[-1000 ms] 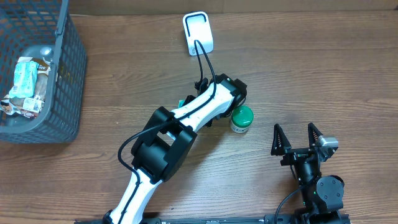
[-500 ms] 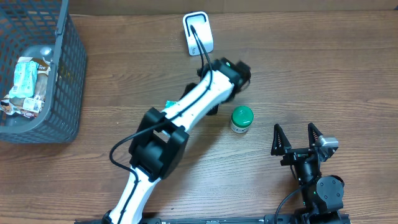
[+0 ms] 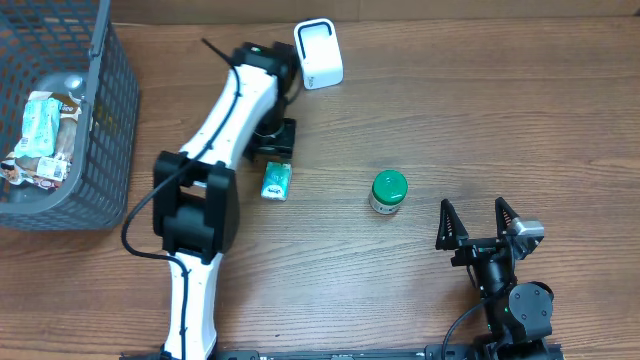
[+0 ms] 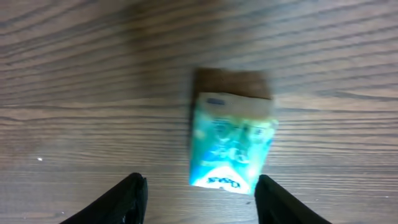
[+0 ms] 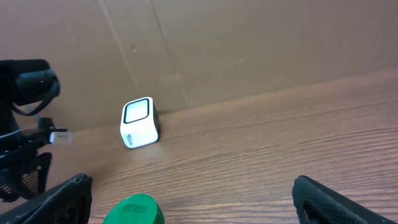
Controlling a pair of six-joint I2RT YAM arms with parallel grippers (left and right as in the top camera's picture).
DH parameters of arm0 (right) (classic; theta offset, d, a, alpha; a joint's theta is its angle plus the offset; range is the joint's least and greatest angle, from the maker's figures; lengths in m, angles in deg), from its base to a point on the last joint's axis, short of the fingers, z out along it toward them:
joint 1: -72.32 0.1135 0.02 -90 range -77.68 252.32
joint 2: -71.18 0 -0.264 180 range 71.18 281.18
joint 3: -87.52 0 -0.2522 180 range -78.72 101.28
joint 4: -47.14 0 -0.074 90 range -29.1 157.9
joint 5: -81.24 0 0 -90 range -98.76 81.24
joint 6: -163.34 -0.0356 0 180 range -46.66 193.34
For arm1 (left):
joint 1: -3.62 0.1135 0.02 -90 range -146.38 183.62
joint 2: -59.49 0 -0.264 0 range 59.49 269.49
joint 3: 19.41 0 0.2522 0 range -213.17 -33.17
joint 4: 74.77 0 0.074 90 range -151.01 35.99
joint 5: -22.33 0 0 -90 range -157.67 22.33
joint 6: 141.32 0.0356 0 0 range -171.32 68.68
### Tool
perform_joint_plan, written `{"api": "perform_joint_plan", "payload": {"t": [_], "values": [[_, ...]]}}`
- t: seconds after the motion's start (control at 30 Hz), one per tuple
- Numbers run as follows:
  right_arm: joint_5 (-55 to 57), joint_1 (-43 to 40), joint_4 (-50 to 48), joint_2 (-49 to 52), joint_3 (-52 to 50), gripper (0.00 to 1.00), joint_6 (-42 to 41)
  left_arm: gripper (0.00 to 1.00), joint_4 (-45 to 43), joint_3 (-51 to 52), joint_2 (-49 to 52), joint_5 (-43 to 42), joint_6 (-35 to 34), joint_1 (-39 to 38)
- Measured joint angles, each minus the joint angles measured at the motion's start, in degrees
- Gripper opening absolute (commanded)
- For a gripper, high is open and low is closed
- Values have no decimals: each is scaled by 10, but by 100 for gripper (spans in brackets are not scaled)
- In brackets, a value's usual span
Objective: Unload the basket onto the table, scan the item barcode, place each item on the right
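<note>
I will lower my left gripper onto the packet's edge facing the basket (image 4: pixel 203 140), with its fingers open around that edge, because the packet lies flat on the tabletop below them.
A small teal packet (image 3: pixel 276 181) lies flat on the wooden table, left of centre. My left gripper (image 3: pixel 273 150) hovers just behind it, open. In the left wrist view the packet (image 4: pixel 231 148) lies just ahead of the left gripper (image 4: pixel 200 186), nearer the right fingertip, with nothing held. The white barcode scanner (image 3: pixel 319 53) stands at the back, right beside the left wrist. A green-lidded jar (image 3: pixel 388 190) stands upright mid-table. My right gripper (image 3: pixel 471 208) rests open at the front right; its view shows the jar lid (image 5: pixel 134 210) low between the fingers and the scanner (image 5: pixel 139 122) far behind.
A dark mesh basket (image 3: pixel 110 120) sits at the far left with snack packages (image 3: pixel 45 135) inside. A brown cardboard wall (image 5: pixel 249 50) closes off the back of the table. The left arm (image 3: pixel 215 130) stretches diagonally from the front edge to the scanner.
The left arm swung from beside the green jar to the back left near the scanner. Its jaws widened, and the teal packet now lies uncovered on the table.
</note>
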Motion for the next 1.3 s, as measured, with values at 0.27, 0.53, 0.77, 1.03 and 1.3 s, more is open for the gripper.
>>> {"api": "perform_joint_plan", "payload": {"t": [0.27,0.53,0.77,1.03,1.3], "values": [[0,0,0,0,0,100,0,40,-5,23,0,-37,53,29],[0,0,0,0,0,100,0,37,-30,69,0,-112,103,55],[0,0,0,0,0,100,0,35,-78,115,0,-143,113,77],[0,0,0,0,0,100,0,4,-115,148,-3,-193,117,77],[0,0,0,0,0,100,0,4,-114,154,-15,-196,119,77]]}}
